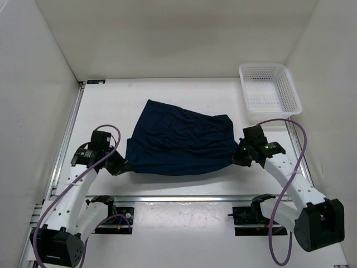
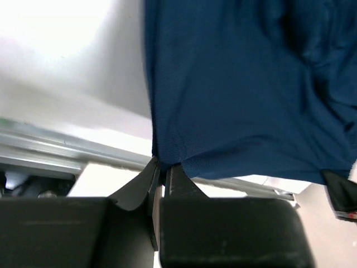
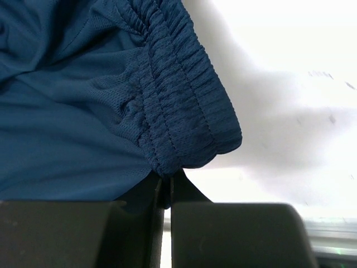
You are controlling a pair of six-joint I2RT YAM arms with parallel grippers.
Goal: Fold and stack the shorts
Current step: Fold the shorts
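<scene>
My left gripper carries the shorts' pinched corner outward over the cloth next and releases it at the shorts' far pointed corner (image 1: pixel 149 103), because the shorts' near half spreads toward the bar.
The dark navy shorts (image 1: pixel 178 139) lie spread between my two arms in the middle of the white table. My left gripper (image 1: pixel 121 165) is shut on the shorts' near left corner; in the left wrist view the cloth (image 2: pixel 234 89) runs up from the pinched jaws of that gripper (image 2: pixel 163 167). My right gripper (image 1: pixel 236 158) is shut on the near right corner, at the gathered elastic waistband (image 3: pixel 184 111), which bunches just above the closed jaws of that gripper (image 3: pixel 166 174). The shorts look folded over, with creases across the top.
A white plastic mesh basket (image 1: pixel 270 89) stands at the back right. White walls close in the table on the left, back and right. An aluminium rail (image 1: pixel 184 198) runs along the near edge in front of the arm bases.
</scene>
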